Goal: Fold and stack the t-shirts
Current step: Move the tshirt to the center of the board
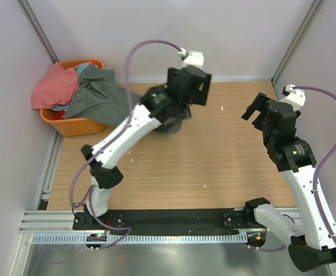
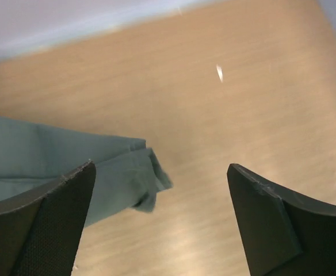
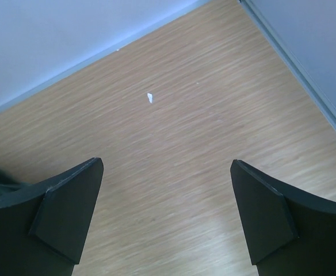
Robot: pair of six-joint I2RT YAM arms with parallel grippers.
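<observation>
I should next move my right gripper to the left in the top view and down onto the grey shirt's bunched hem corner [image 1: 180, 121], because that corner trails clear of the basket [image 1: 79, 125].
A dark grey t-shirt [image 1: 102, 95] spills out of the orange basket [image 1: 79, 125] and trails across the table under my left arm. A salmon-pink t-shirt [image 1: 54, 86] lies bunched on the basket's left side, and a bit of light blue cloth [image 1: 85, 68] shows behind it. My left gripper [image 1: 186, 92] hangs over the trailing end of the grey shirt. In the left wrist view that grey shirt end [image 2: 122, 172] is in the air by the left finger, just let go and falling, and the gripper [image 2: 159, 167] is open with nothing in it. My right gripper [image 1: 259, 112] [image 3: 167, 162] is open over bare wood.
The basket stands in the back left corner against the wall. A small white scrap [image 1: 222, 107] [image 3: 149, 97] lies on the wooden table [image 1: 214, 155] between the two grippers. Metal frame posts and pale walls close in the back and the sides.
</observation>
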